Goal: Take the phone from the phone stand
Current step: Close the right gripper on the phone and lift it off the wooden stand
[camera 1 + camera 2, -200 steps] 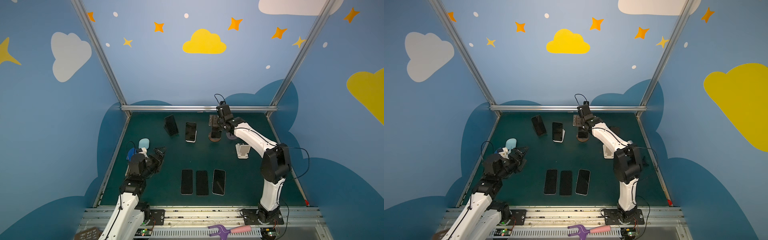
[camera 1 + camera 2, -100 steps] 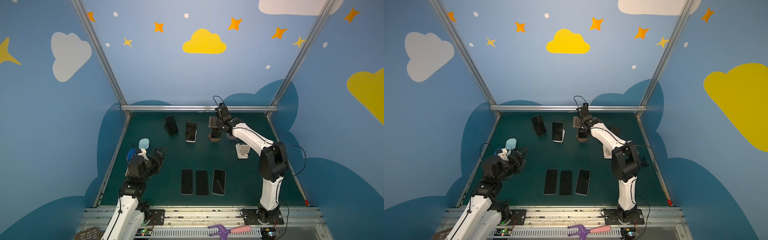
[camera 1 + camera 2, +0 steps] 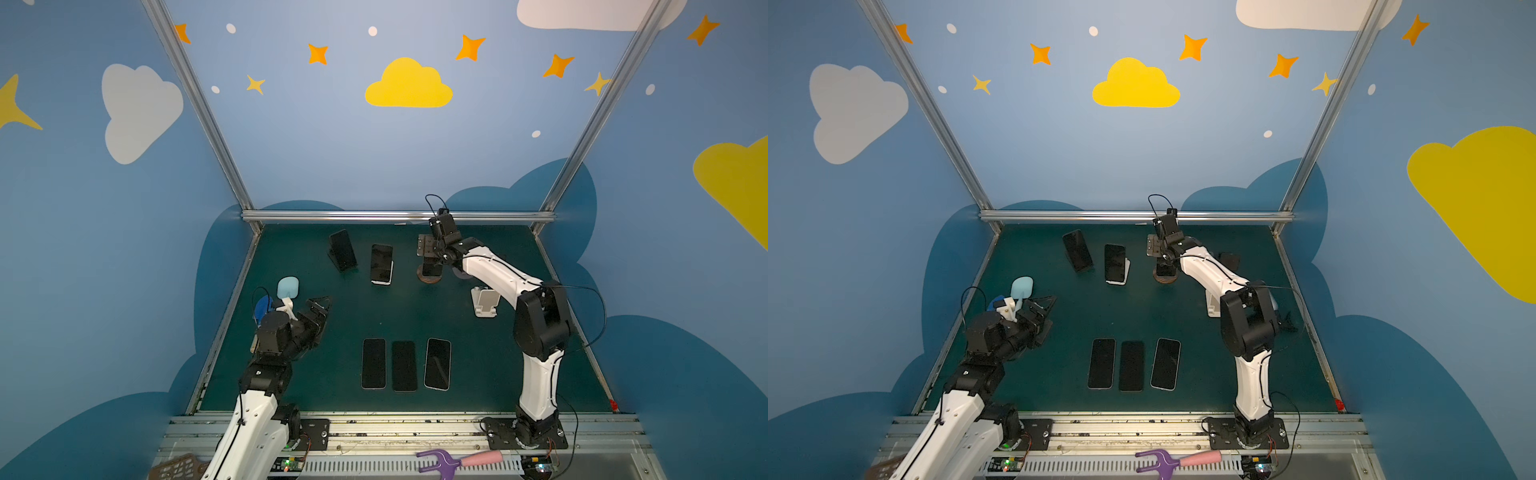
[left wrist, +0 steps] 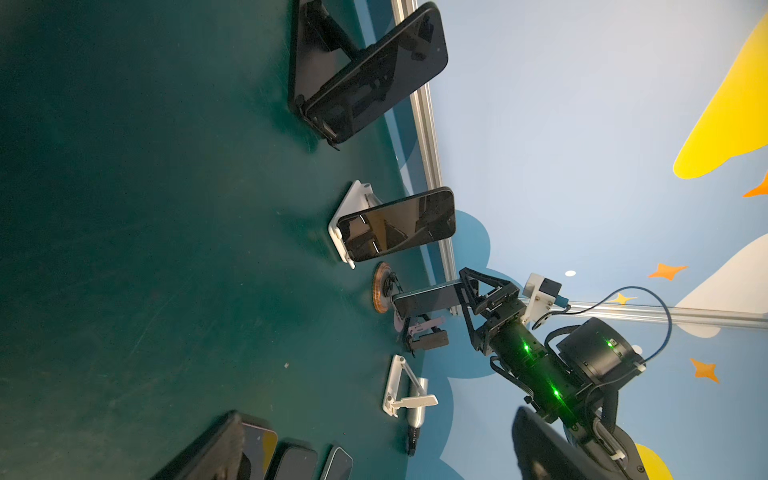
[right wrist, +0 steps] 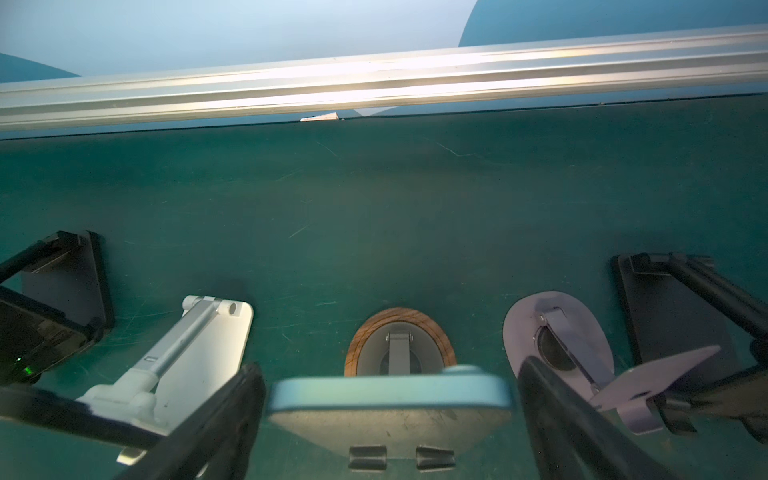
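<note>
The phone's light blue top [image 3: 432,259] [image 5: 392,392] is already between the open fingers with thin gaps, so my right gripper will next move down over it and close on its sides.
The phone [image 5: 390,388], light blue at the edge, stands on a phone stand with a round wooden base [image 5: 399,320] at the back middle of the mat. My right gripper [image 5: 388,374] is open and straddles the phone's top from above, one finger on each side with a thin gap. In both top views the right gripper [image 3: 431,257] [image 3: 1163,257] hangs over that stand [image 3: 428,277]. The left wrist view shows the phone [image 4: 424,297]'s screen at a slant with the right gripper [image 4: 462,291] round its top. My left gripper [image 3: 322,305] [image 4: 365,432] is open and empty at the left front.
Two more phones lean on a black stand [image 3: 343,251] and a white stand [image 3: 381,264] to the left. Three phones [image 3: 404,365] lie flat at the front middle. An empty white stand [image 3: 484,301], a lilac stand [image 5: 557,332] and a black stand [image 5: 673,311] are on the right.
The right gripper has shifted slightly left and lower, onto the top of the phone on the wooden-base stand. The left arm has barely moved.
</note>
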Motion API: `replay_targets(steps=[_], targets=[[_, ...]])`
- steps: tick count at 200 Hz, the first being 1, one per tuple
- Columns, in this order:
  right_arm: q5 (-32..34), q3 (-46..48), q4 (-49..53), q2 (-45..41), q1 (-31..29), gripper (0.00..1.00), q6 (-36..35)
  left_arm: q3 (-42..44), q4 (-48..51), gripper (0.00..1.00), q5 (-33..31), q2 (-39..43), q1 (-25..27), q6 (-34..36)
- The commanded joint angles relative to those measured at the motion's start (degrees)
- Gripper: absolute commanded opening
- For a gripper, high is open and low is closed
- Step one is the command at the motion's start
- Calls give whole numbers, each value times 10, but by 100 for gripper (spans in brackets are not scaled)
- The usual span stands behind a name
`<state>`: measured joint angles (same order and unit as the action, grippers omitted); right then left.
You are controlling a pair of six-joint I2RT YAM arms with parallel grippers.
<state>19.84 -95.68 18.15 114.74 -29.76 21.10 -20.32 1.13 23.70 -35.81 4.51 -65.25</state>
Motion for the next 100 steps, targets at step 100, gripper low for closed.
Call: replay_targets(steps=[100], targets=[[6, 97, -148, -14, 6, 88, 16, 7, -44, 100, -5, -16, -1, -6]])
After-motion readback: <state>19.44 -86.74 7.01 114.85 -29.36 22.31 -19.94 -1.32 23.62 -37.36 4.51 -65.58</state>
